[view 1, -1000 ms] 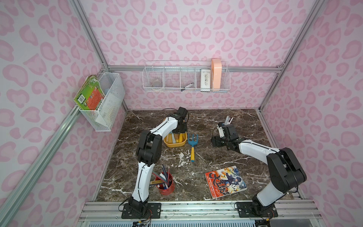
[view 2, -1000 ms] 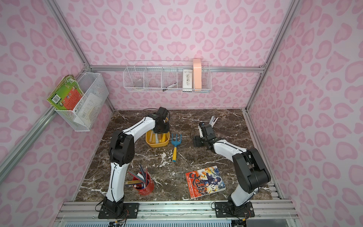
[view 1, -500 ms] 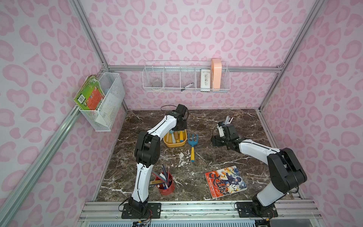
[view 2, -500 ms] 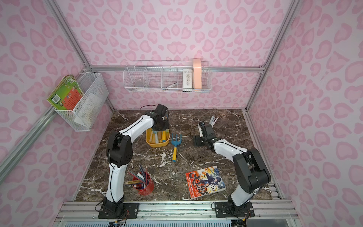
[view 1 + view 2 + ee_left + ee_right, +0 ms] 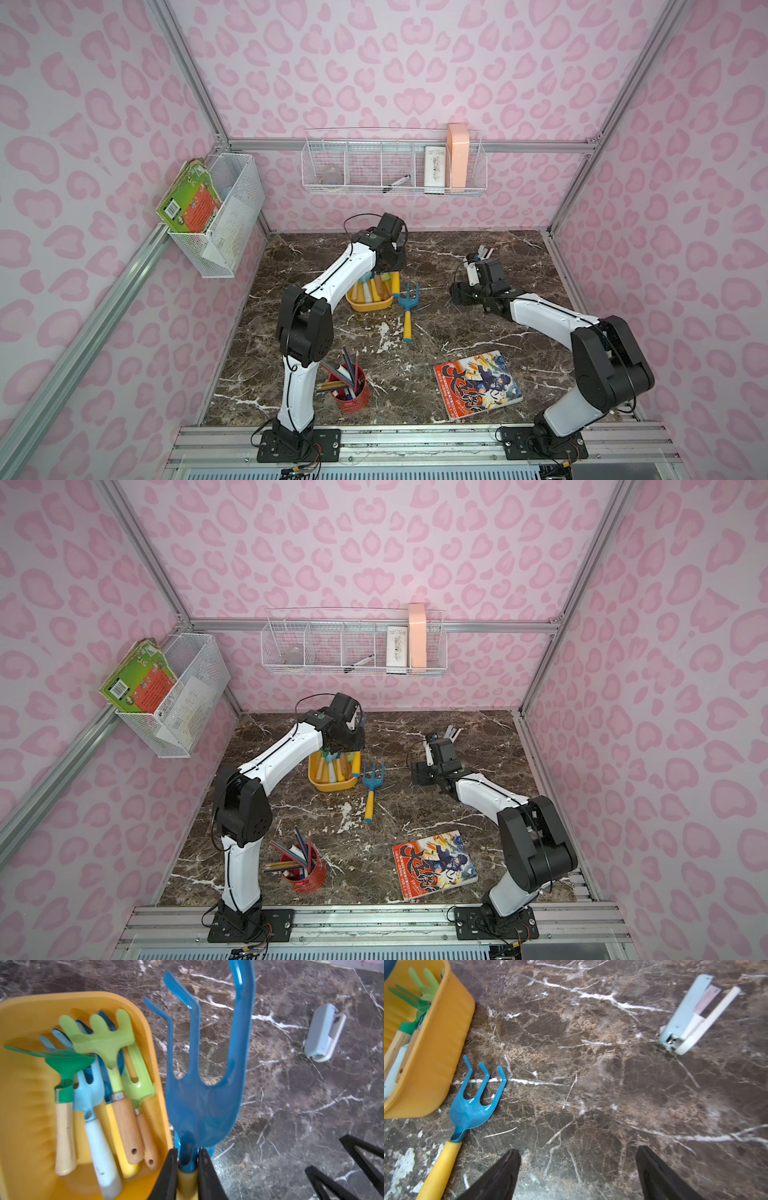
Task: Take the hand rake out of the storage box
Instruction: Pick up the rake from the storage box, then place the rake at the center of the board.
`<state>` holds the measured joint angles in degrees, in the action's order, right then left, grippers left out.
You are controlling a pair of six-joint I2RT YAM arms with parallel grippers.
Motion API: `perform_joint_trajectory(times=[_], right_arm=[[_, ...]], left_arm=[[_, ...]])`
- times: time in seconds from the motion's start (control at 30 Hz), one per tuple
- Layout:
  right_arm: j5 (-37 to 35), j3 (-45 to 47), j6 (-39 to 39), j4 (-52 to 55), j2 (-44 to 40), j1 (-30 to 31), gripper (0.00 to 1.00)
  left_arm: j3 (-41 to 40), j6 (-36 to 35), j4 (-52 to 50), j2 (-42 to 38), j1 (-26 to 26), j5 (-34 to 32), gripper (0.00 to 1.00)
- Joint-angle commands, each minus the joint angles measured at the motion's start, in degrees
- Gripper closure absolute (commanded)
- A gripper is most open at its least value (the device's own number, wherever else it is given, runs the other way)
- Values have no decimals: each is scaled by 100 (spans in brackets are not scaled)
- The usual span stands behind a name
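I should next carry my left gripper past the second blue rake [image 5: 408,309] and down to the bare marble beside it to release the neck, as that spot is clear.
My left gripper [image 5: 188,1151] is shut on the neck of a hand rake [image 5: 203,1095] with a blue three-tined head and a yellow handle. It holds the rake in the air over the right-hand rim of the yellow-orange storage box [image 5: 25,1105]. In both top views the gripper [image 5: 390,266] hides the head, and only the yellow handle [image 5: 395,286] [image 5: 355,763] shows. A second blue rake [image 5: 408,309] [image 5: 473,1105] lies flat on the table beside the box [image 5: 370,306]. My right gripper [image 5: 577,1150] [image 5: 459,293] hangs open over bare marble, holding nothing.
Several other hand tools [image 5: 101,1043] lie in the box. A pale blue stapler [image 5: 691,1016] [image 5: 484,251] lies behind the right gripper. A red pencil cup [image 5: 351,392] and a comic book [image 5: 478,384] sit near the front. White wire baskets [image 5: 395,170] hang on the walls.
My left gripper has closed fully on the rake's neck and risen up and back from the box. The right arm has shifted slightly to the right, and the rake on the table has not moved.
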<state>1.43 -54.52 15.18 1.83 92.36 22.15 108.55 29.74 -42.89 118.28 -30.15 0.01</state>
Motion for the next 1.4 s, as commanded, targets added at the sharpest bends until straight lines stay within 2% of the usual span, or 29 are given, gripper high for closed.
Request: perform_joint_trajectory(times=[0.0, 0.27, 0.57, 0.77, 1.13, 1.37], right_arm=[[154, 39, 58, 20, -98, -225, 12], [295, 332, 117, 156, -552, -867, 13], [377, 634, 138, 121, -779, -1054, 13], [402, 706, 143, 90, -834, -1051, 13], [472, 795, 152, 52, -873, -1057, 13], [534, 882, 134, 42, -908, -1014, 13]], left_arm=[[-126, 214, -60, -68, -364, -299, 93], [-116, 473, -96, 461, -1137, -687, 93], [263, 662, -297, 1143, -1587, -1056, 93], [551, 851, -613, 1513, -1647, -1258, 93], [850, 1081, -770, 1907, -1644, -1179, 90], [843, 1318, -635, 1920, -1639, -953, 83]])
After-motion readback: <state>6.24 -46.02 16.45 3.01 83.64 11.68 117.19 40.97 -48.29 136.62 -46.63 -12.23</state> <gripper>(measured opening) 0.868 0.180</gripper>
